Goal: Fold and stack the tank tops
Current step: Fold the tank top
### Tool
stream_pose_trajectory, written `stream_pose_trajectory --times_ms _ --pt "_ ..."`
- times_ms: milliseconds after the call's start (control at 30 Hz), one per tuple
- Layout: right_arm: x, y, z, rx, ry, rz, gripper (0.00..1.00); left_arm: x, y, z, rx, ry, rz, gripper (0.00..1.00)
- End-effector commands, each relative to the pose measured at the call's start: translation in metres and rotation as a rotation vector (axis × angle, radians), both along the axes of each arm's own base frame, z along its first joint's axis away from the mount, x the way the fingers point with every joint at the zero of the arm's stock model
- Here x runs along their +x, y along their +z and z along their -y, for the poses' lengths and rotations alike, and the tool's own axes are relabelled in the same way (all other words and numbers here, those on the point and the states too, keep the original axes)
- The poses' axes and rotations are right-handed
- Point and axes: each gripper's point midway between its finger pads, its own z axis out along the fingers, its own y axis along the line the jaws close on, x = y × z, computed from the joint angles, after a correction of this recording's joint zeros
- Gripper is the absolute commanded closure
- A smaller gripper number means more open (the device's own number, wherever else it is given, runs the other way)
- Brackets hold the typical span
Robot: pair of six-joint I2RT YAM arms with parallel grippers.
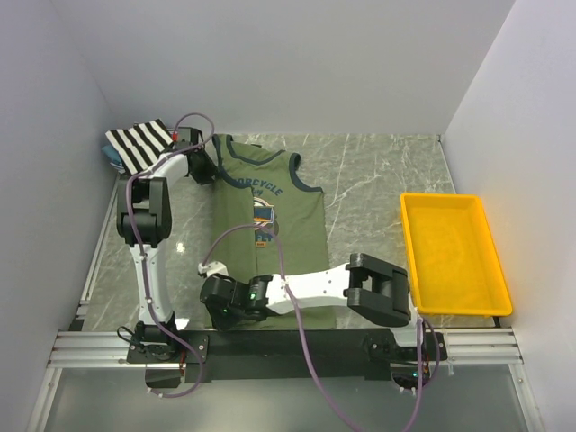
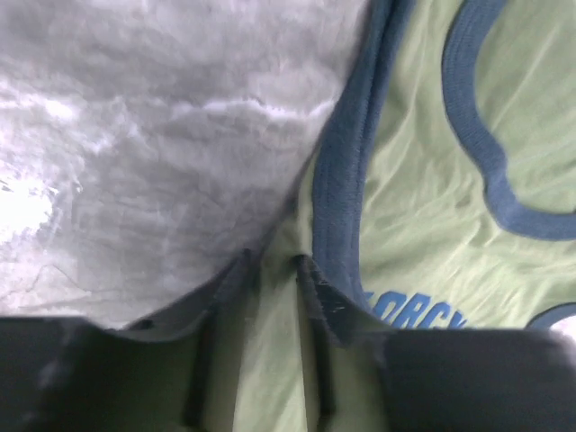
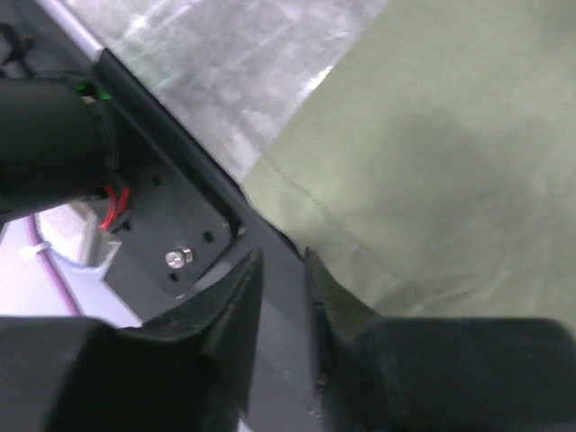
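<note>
The tank top's side by the tray still lies unfolded. My right gripper lifts outward from the hem toward the tray next, then lowers onto that armhole's near end.
An olive green tank top (image 1: 288, 225) with navy trim and a blue chest print lies spread on the marble table. My left gripper (image 1: 205, 169) is at its far left shoulder. In the left wrist view that gripper (image 2: 274, 261) stands slightly open, with olive cloth (image 2: 423, 234) lying in the gap beside the navy armhole trim (image 2: 346, 180). My right gripper (image 1: 214, 310) is at the near left hem corner. In the right wrist view it (image 3: 281, 256) is open over the black rail, with the hem of the olive top (image 3: 432, 153) against its right finger. A black-and-white striped tank top (image 1: 137, 144) lies at the far left corner.
A yellow plastic tray (image 1: 407, 243) sits at the table's right side. The black base rail (image 3: 180, 243) runs along the near edge, right under my right gripper. A bit of blue cloth (image 1: 112, 162) shows beneath the striped top. White walls close in the left, back and right.
</note>
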Motion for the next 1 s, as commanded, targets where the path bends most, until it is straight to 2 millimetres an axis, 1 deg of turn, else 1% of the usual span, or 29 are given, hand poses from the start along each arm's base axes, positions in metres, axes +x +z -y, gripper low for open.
stream_pose_trajectory --times_ms 0,33,67,133,167,200,233,267,300,333,367,400,433,467,500,533,567,600,633,667,700,733,767,800,833,867,900,933,967 --pt "0.005 0.038 -0.004 0.085 -0.001 0.004 0.66 0.014 0.038 -0.013 0.05 0.016 0.108 0.61" --pt "0.01 0.043 0.0 0.094 -0.016 0.007 0.64 0.014 0.047 -0.014 0.055 0.014 0.125 0.56" --pt "0.014 0.05 0.004 0.109 -0.031 0.011 0.64 0.015 0.065 -0.014 0.055 0.011 0.158 0.54" --pt "0.033 0.068 0.023 0.147 -0.09 0.016 0.63 0.013 0.083 -0.013 0.056 0.012 0.187 0.5" --pt "0.042 0.075 0.03 0.166 -0.12 0.019 0.63 0.012 0.107 -0.012 0.045 0.01 0.232 0.5" --pt "0.056 0.088 0.048 0.195 -0.17 0.018 0.63 0.01 0.117 -0.011 0.04 0.013 0.252 0.49" --pt "0.065 0.11 0.059 0.244 -0.203 0.031 0.63 0.003 0.134 -0.009 0.038 0.017 0.28 0.48" --pt "0.075 0.099 0.069 0.215 -0.24 0.029 0.63 0.0 0.141 -0.007 0.037 0.015 0.293 0.48" --pt "0.084 0.119 0.082 0.259 -0.276 0.041 0.63 -0.004 0.15 -0.005 0.031 0.019 0.307 0.47" --pt "0.108 0.114 0.103 0.246 -0.356 0.046 0.63 -0.013 0.148 0.002 0.029 0.013 0.298 0.48" --pt "0.119 0.116 0.117 0.241 -0.399 0.05 0.63 -0.021 0.169 0.007 0.014 0.017 0.336 0.49" --pt "0.133 0.123 0.134 0.256 -0.448 0.068 0.63 -0.033 0.164 0.023 0.015 -0.006 0.331 0.49" --pt "0.162 0.126 0.158 0.256 -0.53 0.079 0.63 -0.042 0.169 0.034 0.015 -0.024 0.34 0.5" --pt "0.177 0.127 0.173 0.252 -0.571 0.077 0.63 -0.055 0.185 0.046 0.003 -0.048 0.369 0.51" --pt "0.19 0.131 0.186 0.26 -0.595 0.094 0.63 -0.063 0.188 0.052 0.024 -0.043 0.375 0.52" --pt "0.221 0.134 0.212 0.275 -0.674 0.106 0.63 -0.082 0.174 0.076 0.042 -0.084 0.349 0.54" --pt "0.233 0.133 0.223 0.276 -0.696 0.106 0.63 -0.096 0.184 0.086 0.036 -0.095 0.369 0.55" --pt "0.248 0.128 0.231 0.258 -0.702 0.106 0.63 -0.121 0.165 0.113 0.036 -0.159 0.332 0.57" --pt "0.261 0.126 0.24 0.257 -0.712 0.096 0.63 -0.133 0.161 0.123 0.041 -0.179 0.329 0.59" --pt "0.282 0.112 0.256 0.249 -0.746 0.07 0.63 -0.147 0.163 0.133 0.025 -0.189 0.331 0.6" --pt "0.296 0.114 0.261 0.264 -0.746 0.073 0.64 -0.172 0.146 0.156 0.023 -0.257 0.295 0.61" --pt "0.308 0.111 0.265 0.27 -0.744 0.065 0.64 -0.184 0.14 0.164 0.029 -0.275 0.283 0.62" --pt "0.324 0.09 0.276 0.236 -0.771 0.028 0.64 -0.196 0.139 0.173 0.016 -0.285 0.278 0.62" --pt "0.341 0.097 0.278 0.238 -0.767 0.052 0.64 -0.22 0.127 0.192 0.021 -0.347 0.254 0.62" --pt "0.349 0.091 0.281 0.226 -0.769 0.043 0.64 -0.232 0.124 0.201 0.018 -0.37 0.248 0.62" --pt "0.357 0.071 0.285 0.194 -0.779 0.005 0.64 -0.242 0.124 0.208 0.008 -0.378 0.25 0.62" --pt "0.371 0.076 0.29 0.206 -0.791 0.018 0.65 -0.255 0.116 0.215 0.007 -0.403 0.233 0.62" --pt "0.378 0.071 0.295 0.193 -0.802 0.016 0.65 -0.273 0.113 0.231 -0.005 -0.453 0.224 0.62" --pt "0.382 0.052 0.297 0.155 -0.812 -0.013 0.64 -0.282 0.112 0.241 -0.024 -0.474 0.222 0.62"
